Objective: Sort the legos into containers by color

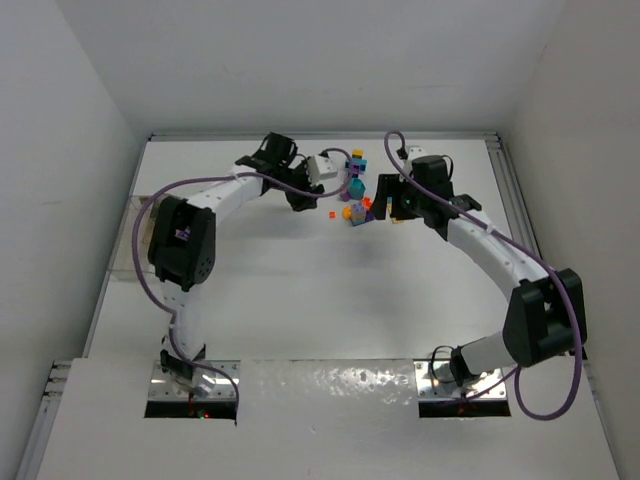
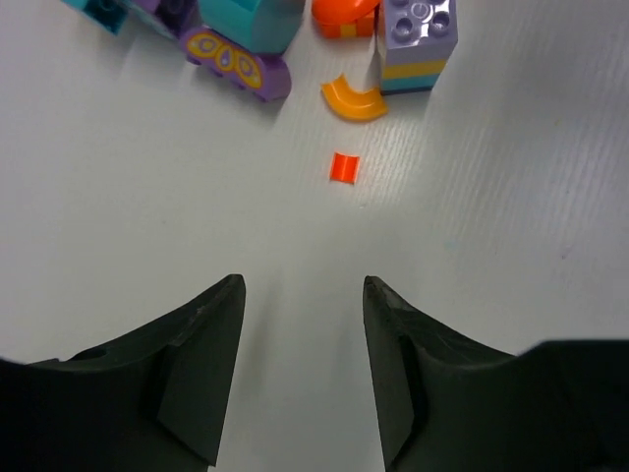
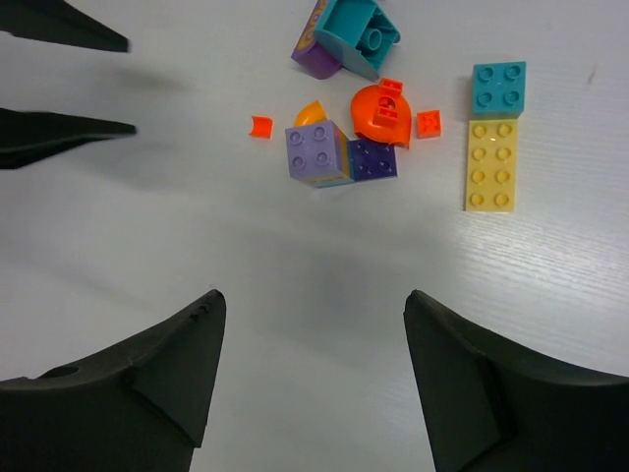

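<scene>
The tiny orange bit (image 1: pixel 332 214) (image 2: pixel 345 168) lies beyond the left gripper's fingers, so the left gripper will move down and to the right in the top view next, with its fingers open around the bit.
The legos (image 1: pixel 355 192) lie in a small pile at the far middle of the table. In the right wrist view I see a lilac brick (image 3: pixel 316 152), an orange round piece (image 3: pixel 381 110), a teal piece (image 3: pixel 354 34), a teal square brick (image 3: pixel 498 88), a yellow plate (image 3: pixel 491 164) and a tiny orange bit (image 3: pixel 260 126). My left gripper (image 2: pixel 303 285) is open and empty, just short of the tiny orange bit (image 2: pixel 344 167). My right gripper (image 3: pixel 314 295) is open and empty, short of the pile. The containers (image 1: pixel 132 240) sit at the table's left edge, partly hidden by the left arm.
The left gripper's fingers (image 3: pixel 69 128) show at the right wrist view's upper left, close to the pile. White walls enclose the table on three sides. Both grippers (image 1: pixel 300 197) (image 1: pixel 385 203) flank the pile in the top view.
</scene>
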{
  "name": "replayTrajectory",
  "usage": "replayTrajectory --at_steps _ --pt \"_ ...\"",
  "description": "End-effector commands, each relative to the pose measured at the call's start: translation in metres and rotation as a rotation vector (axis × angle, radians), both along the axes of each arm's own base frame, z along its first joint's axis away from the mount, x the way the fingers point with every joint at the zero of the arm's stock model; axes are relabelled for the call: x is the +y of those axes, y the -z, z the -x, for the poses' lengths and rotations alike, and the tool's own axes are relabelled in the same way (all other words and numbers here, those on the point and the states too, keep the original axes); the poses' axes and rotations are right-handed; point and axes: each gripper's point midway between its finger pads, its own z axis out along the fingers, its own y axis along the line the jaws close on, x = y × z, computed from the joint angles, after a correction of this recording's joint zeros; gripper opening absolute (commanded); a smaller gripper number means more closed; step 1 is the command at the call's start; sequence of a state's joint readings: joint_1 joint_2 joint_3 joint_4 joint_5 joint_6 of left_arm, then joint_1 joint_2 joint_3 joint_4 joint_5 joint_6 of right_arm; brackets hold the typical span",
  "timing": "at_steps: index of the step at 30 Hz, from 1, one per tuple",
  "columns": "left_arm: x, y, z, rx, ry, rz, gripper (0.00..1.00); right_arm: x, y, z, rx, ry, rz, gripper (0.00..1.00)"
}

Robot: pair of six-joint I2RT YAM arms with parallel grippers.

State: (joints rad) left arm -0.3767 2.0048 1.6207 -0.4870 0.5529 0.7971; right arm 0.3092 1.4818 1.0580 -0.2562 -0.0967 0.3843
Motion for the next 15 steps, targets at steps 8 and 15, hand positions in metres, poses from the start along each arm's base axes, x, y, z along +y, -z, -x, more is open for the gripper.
replayTrajectory --at_steps 8,15 --pt "-0.071 0.054 0.0 0.018 0.318 0.0 0.61 -0.011 -0.021 0.012 -0.056 -0.007 0.036 0.73" --pt "-0.061 0.088 -0.005 0.01 0.296 -0.075 0.61 -0.015 -0.022 0.019 -0.072 0.003 0.042 0.73"
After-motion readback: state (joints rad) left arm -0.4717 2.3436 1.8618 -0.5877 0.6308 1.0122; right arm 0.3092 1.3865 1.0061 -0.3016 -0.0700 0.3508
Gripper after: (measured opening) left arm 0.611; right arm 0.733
